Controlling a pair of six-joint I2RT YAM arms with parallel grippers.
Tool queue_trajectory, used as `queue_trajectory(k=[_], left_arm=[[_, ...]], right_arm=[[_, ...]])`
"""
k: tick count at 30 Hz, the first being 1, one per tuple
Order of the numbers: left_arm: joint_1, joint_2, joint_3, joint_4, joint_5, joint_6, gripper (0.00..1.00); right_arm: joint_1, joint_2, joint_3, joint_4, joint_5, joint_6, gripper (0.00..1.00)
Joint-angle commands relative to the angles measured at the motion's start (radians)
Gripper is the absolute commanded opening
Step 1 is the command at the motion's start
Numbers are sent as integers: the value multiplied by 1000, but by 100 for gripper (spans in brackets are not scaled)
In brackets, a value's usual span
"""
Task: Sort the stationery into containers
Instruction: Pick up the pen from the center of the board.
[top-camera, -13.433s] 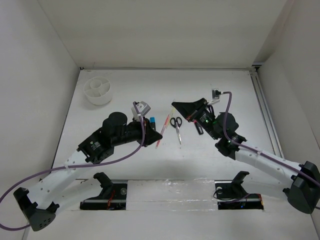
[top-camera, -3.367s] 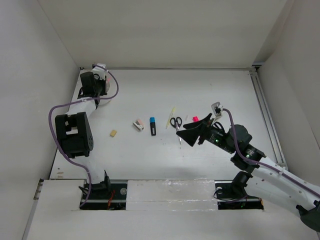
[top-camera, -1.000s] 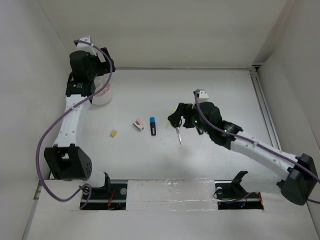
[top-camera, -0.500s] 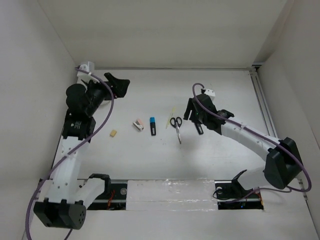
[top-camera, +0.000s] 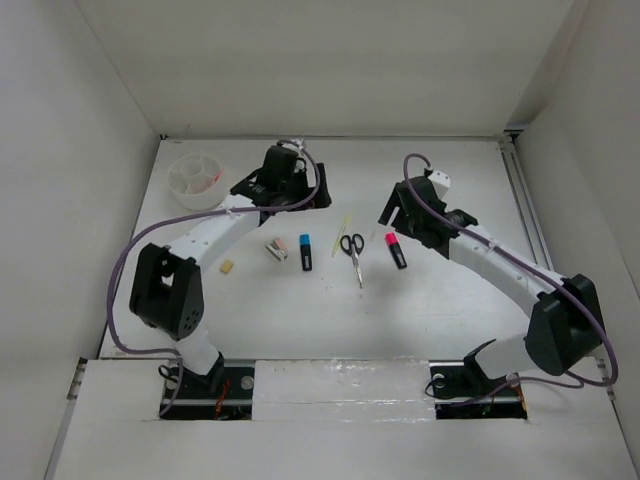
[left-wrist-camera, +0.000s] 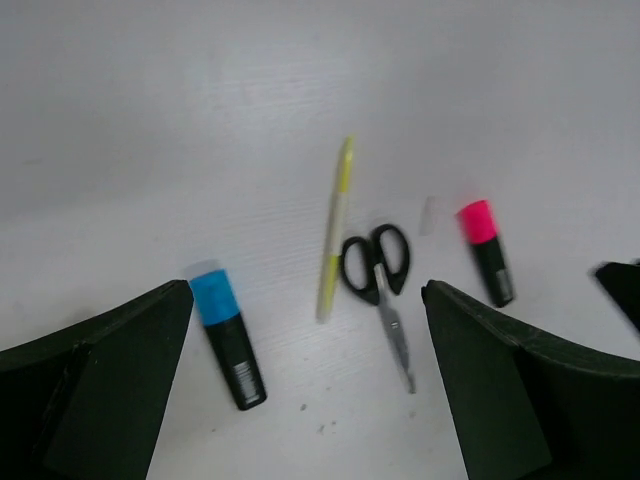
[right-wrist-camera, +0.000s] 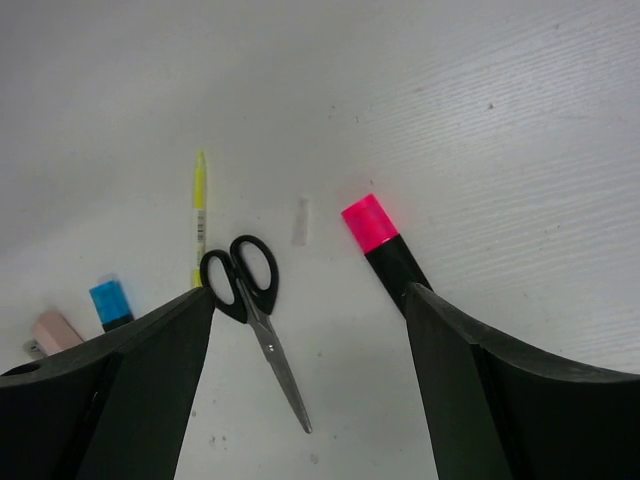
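Observation:
The scissors lie close beside the pale-yellow stick, so my left gripper should narrow as it moves down and to the right in the top view onto the stick's near end (left-wrist-camera: 329, 273).
The white cup (top-camera: 196, 180) stands at the back left with something pink (top-camera: 211, 178) in one compartment. On the table lie a tan eraser (top-camera: 228, 266), a white-pink piece (top-camera: 276, 250), a blue-capped marker (top-camera: 305, 251) (left-wrist-camera: 226, 334), a pale-yellow stick (top-camera: 345, 227) (left-wrist-camera: 335, 228) (right-wrist-camera: 198, 215), black-handled scissors (top-camera: 353, 252) (left-wrist-camera: 384, 285) (right-wrist-camera: 255, 310) and a pink-capped marker (top-camera: 396, 249) (left-wrist-camera: 485, 250) (right-wrist-camera: 388, 250). My left gripper (top-camera: 305, 198) (left-wrist-camera: 307, 290) hovers open behind the blue marker, holding nothing. My right gripper (top-camera: 398, 220) (right-wrist-camera: 309, 292) hangs open just behind the pink marker, also holding nothing.
White walls enclose the table on the left, back and right. A rail (top-camera: 528, 220) runs along the right edge. Both arm bases sit at the near edge.
My left arm has swung from the cup at the back left to the middle of the table. My right gripper has drawn back and to the right, away from the scissors, which still lie there.

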Motion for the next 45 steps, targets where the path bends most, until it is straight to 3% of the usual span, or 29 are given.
queue_trajectory(k=[1, 4, 10, 18, 23, 29, 41, 42, 45], left_arm=[[-67, 28, 86, -137, -136, 56, 100], [-136, 100, 106, -194, -264, 65, 100], [-156, 206, 141, -215, -280, 88, 93], [-253, 362, 281, -332, -390, 120, 84], [-253, 373, 281, -341, -342, 168, 79], [-253, 355, 263, -352, -316, 206, 66], [-222, 390, 243, -295, -140, 280, 64], [-213, 390, 243, -295, -139, 290, 58], [-213, 410, 243, -295, -130, 300, 56]], right_arm=[[0, -49, 20, 25, 5, -2, 83], [0, -82, 7, 9, -15, -13, 84], [10, -141, -65, 112, -108, -59, 84], [29, -176, -95, 114, -136, -88, 83], [29, -213, -114, 123, -145, -97, 83], [38, -213, -123, 141, -176, -107, 83], [49, -193, -123, 154, -196, -107, 83], [49, -193, -123, 154, -196, -107, 83], [49, -193, -123, 154, -196, -107, 83]])
